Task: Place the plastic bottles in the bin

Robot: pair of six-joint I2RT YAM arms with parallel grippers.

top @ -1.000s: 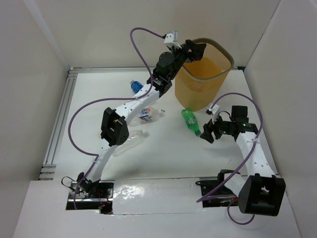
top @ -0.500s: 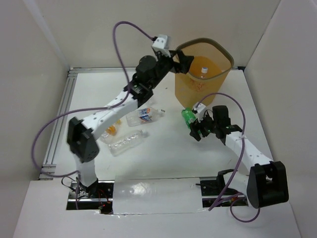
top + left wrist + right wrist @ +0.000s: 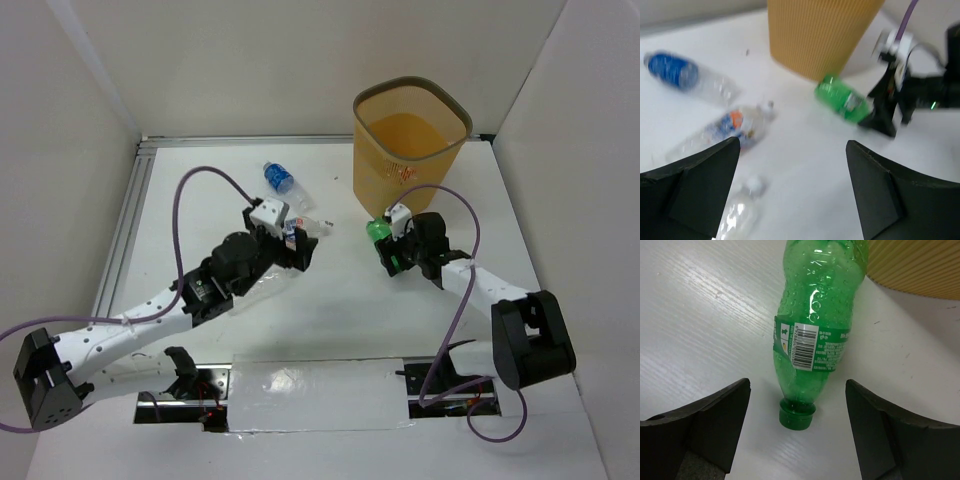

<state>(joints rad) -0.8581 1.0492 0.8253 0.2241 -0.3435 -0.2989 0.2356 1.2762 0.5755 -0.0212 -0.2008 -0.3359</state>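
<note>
The green bottle's neck point(image 3: 802, 386) is below my right gripper, which should next lower its open fingers around it and close where the bottle narrows.
The yellow-orange bin point(image 3: 410, 150) stands at the back right. A green bottle point(image 3: 377, 231) lies on the table at its foot, cap toward my right gripper point(image 3: 390, 257), which is open. In the right wrist view the green bottle point(image 3: 812, 335) lies between the open fingers point(image 3: 705, 425), with its cap point(image 3: 797, 415) nearest and untouched. My left gripper point(image 3: 300, 250) is open and empty, well above the table. Its view shows a blue-labelled bottle point(image 3: 675, 72), a clear bottle with an orange-blue label point(image 3: 730, 127), a clear white-capped bottle point(image 3: 742, 207) and the green bottle point(image 3: 842, 99).
The blue-labelled bottle point(image 3: 278, 178) lies at the back centre, left of the bin. The labelled clear bottle point(image 3: 315, 227) lies just beyond my left gripper. White walls enclose the table and a metal rail point(image 3: 125, 230) runs along the left edge.
My left arm pulled back from above the bin and came down over the table near the clear bottles. My right gripper moved left to the green bottle's cap.
</note>
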